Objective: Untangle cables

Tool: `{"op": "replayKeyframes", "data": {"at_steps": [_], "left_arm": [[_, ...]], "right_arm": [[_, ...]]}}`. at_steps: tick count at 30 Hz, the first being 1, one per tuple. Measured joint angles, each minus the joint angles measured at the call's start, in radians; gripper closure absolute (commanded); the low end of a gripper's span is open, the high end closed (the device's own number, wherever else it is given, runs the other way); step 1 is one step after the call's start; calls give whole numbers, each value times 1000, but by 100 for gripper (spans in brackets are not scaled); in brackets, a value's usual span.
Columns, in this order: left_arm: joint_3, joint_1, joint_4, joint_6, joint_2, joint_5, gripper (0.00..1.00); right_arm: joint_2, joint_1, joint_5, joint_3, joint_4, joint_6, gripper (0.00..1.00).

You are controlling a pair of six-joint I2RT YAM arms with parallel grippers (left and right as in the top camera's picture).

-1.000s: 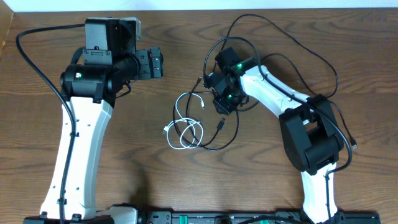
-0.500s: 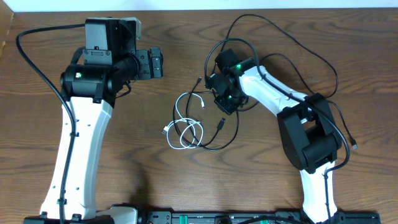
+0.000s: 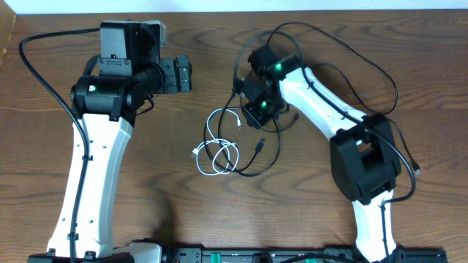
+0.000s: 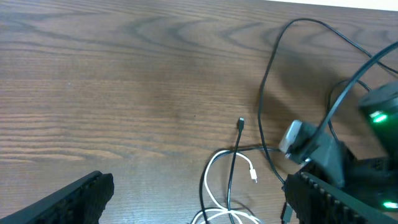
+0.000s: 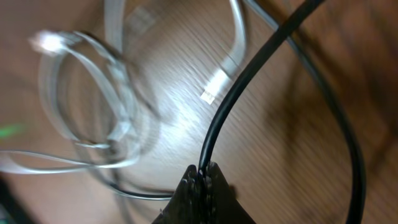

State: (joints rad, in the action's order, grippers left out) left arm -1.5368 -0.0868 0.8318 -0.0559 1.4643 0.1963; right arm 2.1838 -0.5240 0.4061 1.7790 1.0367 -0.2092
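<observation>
My right gripper will carry the black cable up and toward the right in the overhead view, then down. It will then let go of the cable across the other black cable [image 3: 379, 95] at the right of the table, clear of the white loops.
The white cable [image 3: 218, 148] lies in loose loops at the table's middle, with the black cable [image 3: 272, 159] crossing through them. My right gripper [image 3: 254, 111] is just right of the tangle and is shut on the black cable [image 5: 249, 81], pinched at the fingertips [image 5: 202, 173]. The white cable [image 5: 118, 99] is blurred beyond it. My left gripper [image 3: 184, 74] is open and empty, up and to the left of the cables. In the left wrist view its fingers [image 4: 196, 196] straddle the white loop [image 4: 211, 177] and a black plug [image 4: 240, 124].
The black cable that my right gripper holds loops over the table behind the right arm. The right arm's body [image 3: 365, 157] stands to the right of the tangle and the left arm's base [image 3: 95, 161] to the left. The table's far edge [image 3: 219, 9] is near.
My right gripper has moved a little toward the far side and left, having just closed on the black cable. The left arm has not moved.
</observation>
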Motion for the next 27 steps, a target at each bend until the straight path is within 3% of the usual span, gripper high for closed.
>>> {"op": "replayKeyframes", "data": {"at_steps": [7, 15, 20, 27], "left_arm": [[0, 0, 10, 0, 0, 0, 6], [0, 0, 14, 0, 0, 0, 6], [0, 0, 15, 0, 0, 0, 6], [0, 0, 14, 0, 0, 0, 6]], "right_arm": [[-48, 19, 233, 146, 8, 5, 99], [-91, 138, 454, 282, 52, 10, 99], [-164, 254, 357, 303, 147, 22, 99], [-372, 412, -39, 320, 338, 91, 99]]}}
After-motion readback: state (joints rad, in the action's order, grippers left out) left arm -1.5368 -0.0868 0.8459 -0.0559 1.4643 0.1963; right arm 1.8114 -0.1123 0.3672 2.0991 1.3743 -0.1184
